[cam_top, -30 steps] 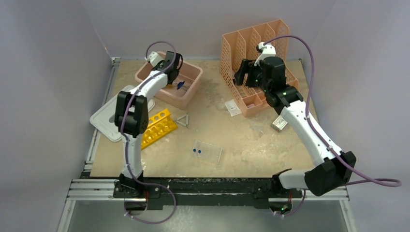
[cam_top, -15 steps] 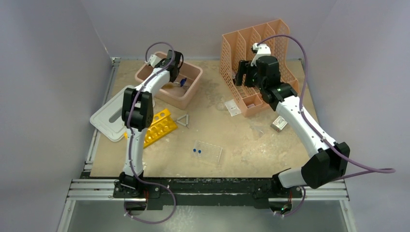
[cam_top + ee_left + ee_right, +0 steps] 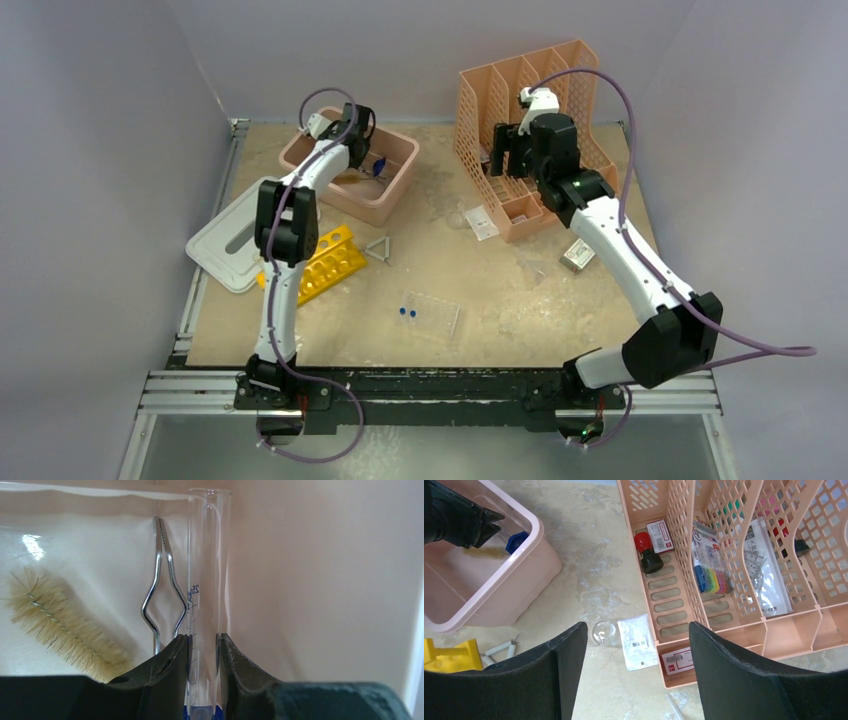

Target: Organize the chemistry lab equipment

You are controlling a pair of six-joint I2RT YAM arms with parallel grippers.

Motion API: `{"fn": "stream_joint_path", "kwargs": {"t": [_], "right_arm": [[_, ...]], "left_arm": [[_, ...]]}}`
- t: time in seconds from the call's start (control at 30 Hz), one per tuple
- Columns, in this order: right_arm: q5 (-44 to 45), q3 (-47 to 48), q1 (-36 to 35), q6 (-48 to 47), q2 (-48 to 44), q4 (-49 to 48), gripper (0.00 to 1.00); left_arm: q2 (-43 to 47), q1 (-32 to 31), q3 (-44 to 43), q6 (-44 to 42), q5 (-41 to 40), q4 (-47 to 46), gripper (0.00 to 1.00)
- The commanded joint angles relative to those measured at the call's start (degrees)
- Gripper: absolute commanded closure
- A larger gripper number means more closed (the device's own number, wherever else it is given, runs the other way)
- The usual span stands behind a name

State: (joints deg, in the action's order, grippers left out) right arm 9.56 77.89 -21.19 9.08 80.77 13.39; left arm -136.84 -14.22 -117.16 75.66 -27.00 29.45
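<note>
The right gripper next needs to move back and go down with its fingers on both sides of the stem of a pale funnel (image 3: 527, 265) (image 3: 674, 706), which is below and back from the gripper, clear of the file holder's corner.
My left gripper (image 3: 202, 645) is shut on a clear graduated cylinder (image 3: 207, 570) with a blue base (image 3: 378, 166), inside the pink tub (image 3: 392, 190). Metal tongs (image 3: 162, 580) lie on the tub floor beside the cylinder. My right gripper (image 3: 636, 627) is open and empty, hanging over the table in front of the peach file holder (image 3: 560, 75). The yellow test-tube rack (image 3: 325, 262) and the wire triangle (image 3: 378, 248) lie at mid-left. The clear tray (image 3: 432, 313) with two blue-capped vials (image 3: 405, 312) sits near the front centre.
A bristle brush (image 3: 60, 622) lies in the tub. The grey lid (image 3: 235, 240) lies at the left edge. A white packet (image 3: 638, 641) and a small glass dish (image 3: 603, 631) lie below my right gripper. A small box (image 3: 577, 256) sits at the right.
My left arm has reached further over the tub, carrying the cylinder slightly back and right. My right gripper has turned and shifted a little toward the file holder.
</note>
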Motion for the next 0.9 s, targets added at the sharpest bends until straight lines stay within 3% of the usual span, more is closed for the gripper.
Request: {"fn": "stream_joint_path", "kwargs": {"t": [0.0,0.27,0.67,0.87], "right_arm": [[1.34,2.79,-0.04,-1.30,0.52,-1.72,0.25],[1.33,3.05,0.00,-1.56,0.69,-1.14,0.25],[1.16,1.95,0.00,-1.18,0.47,1.72,0.24],[3.08,-0.49,0.01,0.06,0.34,9.46,0.23]], "left_arm": [[-0.84,0.48,-3.59,-1.84,0.85,-2.25,0.73],[-0.94,0.94,-4.50,-3.08,2.87,-1.44,0.58],[7.94,1.03,-3.98,-10.25,3.65,-3.15,0.56],[16.37,1.03,-0.18,-14.57,1.15,-2.64,0.55]]}}
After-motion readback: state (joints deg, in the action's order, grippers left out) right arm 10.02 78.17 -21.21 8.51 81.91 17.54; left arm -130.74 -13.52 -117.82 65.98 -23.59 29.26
